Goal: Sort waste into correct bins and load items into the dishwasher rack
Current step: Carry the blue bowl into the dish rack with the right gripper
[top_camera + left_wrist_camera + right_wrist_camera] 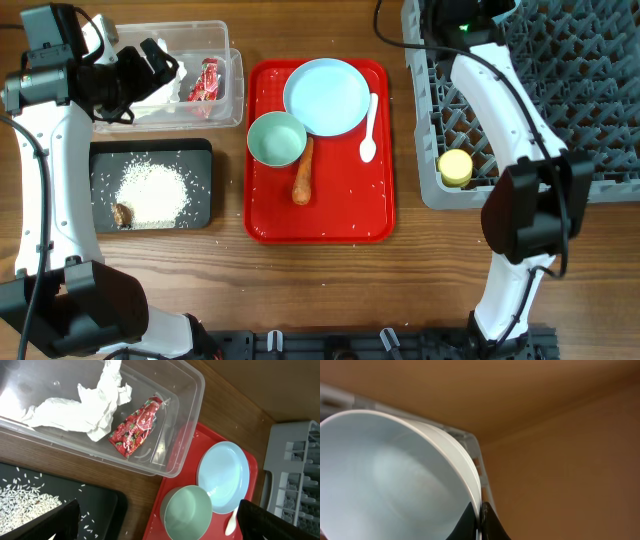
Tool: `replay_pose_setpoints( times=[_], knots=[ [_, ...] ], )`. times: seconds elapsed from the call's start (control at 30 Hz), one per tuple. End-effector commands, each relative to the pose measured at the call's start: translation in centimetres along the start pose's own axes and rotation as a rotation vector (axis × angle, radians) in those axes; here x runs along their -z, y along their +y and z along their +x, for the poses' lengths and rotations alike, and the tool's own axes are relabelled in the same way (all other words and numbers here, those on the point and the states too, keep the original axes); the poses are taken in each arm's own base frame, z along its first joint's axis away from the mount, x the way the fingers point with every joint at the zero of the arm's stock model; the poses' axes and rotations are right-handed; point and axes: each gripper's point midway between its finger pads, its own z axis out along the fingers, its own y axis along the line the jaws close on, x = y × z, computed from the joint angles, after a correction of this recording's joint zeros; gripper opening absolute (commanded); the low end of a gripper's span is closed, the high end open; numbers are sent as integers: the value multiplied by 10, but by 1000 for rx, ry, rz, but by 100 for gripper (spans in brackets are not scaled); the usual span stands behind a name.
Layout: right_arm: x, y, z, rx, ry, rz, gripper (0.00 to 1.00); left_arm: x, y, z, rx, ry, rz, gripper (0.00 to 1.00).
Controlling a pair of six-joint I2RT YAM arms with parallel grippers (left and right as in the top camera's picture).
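Note:
The grey rack's far end is below my right gripper, so the bowl needs to go down into it, toward the left in the overhead view, and then I need to let go of the bowl's rim.
My left gripper is open and empty, and hangs over the clear tub. The tub holds the crumpled tissue and the red wrapper. The black tray holds rice and a brown lump. The pale blue plate, mint-green bowl, carrot and white spoon lie on the red tray. My right gripper is shut on the rim of the pale blue bowl by the grey rack. A yellow cup sits in the rack.
The red serving tray lies mid-table with a few stray rice grains on it. The rack takes up the right side, and the right arm reaches across its near left part. The tub and the black tray stand at the left, one behind the other.

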Motion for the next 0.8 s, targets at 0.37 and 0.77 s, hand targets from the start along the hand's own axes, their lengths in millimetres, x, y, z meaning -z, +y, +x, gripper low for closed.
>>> replay_pose_setpoints(
  times=[0.37, 0.77],
  knots=[
    [-9, 48, 9, 160, 13, -49, 4, 1, 0, -2, -3, -7, -1, 100],
    [-16, 73, 13, 185, 17, -57, 4, 1, 0, -2, -3, -7, -1, 100]
  ],
)
